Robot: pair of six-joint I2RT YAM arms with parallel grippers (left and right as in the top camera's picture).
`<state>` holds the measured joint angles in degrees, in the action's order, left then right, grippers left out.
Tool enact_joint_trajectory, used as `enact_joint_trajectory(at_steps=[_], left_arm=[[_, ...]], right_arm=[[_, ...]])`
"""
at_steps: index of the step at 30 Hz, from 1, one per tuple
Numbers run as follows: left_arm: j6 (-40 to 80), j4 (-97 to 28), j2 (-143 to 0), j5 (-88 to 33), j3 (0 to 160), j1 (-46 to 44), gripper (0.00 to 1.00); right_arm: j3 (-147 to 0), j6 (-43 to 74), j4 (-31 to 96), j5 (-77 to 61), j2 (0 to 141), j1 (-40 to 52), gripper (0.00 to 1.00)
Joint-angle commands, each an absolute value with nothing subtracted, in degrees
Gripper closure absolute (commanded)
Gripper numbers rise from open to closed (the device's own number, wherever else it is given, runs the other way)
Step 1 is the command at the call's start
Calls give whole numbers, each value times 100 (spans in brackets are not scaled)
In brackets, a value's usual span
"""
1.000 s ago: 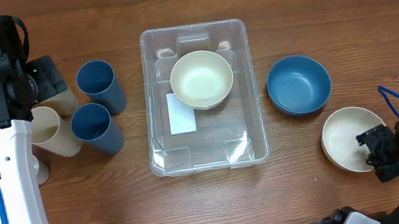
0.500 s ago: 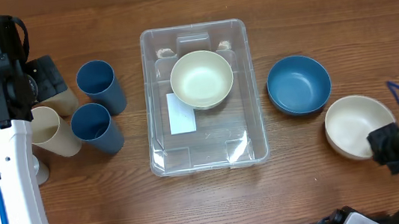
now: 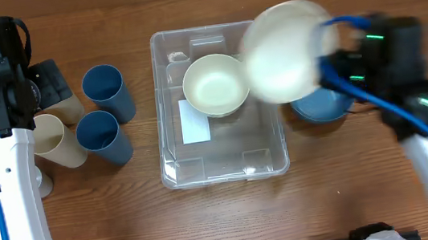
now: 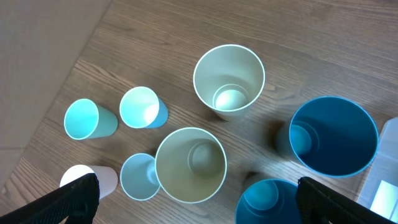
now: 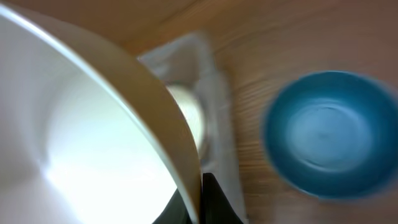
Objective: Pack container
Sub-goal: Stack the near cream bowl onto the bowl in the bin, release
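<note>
The cream bowl (image 3: 214, 85) is inside the container (image 3: 202, 160), so next my right gripper will go down and carry the bowl it is holding to the left in the overhead view onto the cream bowl.
The container (image 3: 202, 160) is a large clear bin in the middle of the table, with a white label on its base and a cream bowl (image 3: 215, 84) inside near its far end. My right gripper (image 5: 198, 200) is shut on the rim of a second cream bowl (image 3: 282, 51), which it holds tilted and blurred in the air over the container's far right edge. In the right wrist view this held bowl (image 5: 81, 143) fills the left side. My left gripper (image 4: 199, 205) hangs open above the cups at the table's left, holding nothing.
A blue bowl (image 3: 319, 106) sits right of the container, partly under my right arm. Left of the container stand two blue cups (image 3: 104, 90) and cream cups (image 3: 55, 142). Small pale teal cups (image 4: 142, 107) and a pink one (image 4: 87, 179) sit near the left edge.
My right gripper shut on the cream bowl's rim at the front right of the table, lifted it and swung it back and left over the container's edge. The left arm stayed still.
</note>
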<state>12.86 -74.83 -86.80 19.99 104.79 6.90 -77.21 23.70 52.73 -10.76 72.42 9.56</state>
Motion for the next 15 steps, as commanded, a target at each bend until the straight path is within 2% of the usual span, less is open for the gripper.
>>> enact_joint_trajectory(at_steps=[1, 4, 7, 13, 14, 15], left_arm=[[1175, -7476, -8700, 2073, 10621, 716, 0], [1175, -7476, -8700, 2075, 10621, 716, 0], [1175, -7476, -8700, 2073, 10621, 716, 0], [1175, -7476, -8700, 2073, 10621, 716, 0], [1175, -7476, -8700, 2075, 10621, 716, 0], [1175, -7476, -8700, 2073, 10624, 716, 0]], right_arm=[[-7854, 1492, 4685, -622, 8320, 2137, 96], [-8053, 1459, 4193, 58, 9417, 2543, 96], [-8066, 1476, 3592, -25, 10309, 2528, 96], [-8090, 1448, 3111, -23, 10600, 2528, 96], [-8156, 1448, 3096, -30, 10600, 2528, 90], [-8276, 1448, 3151, -27, 10584, 2528, 72]])
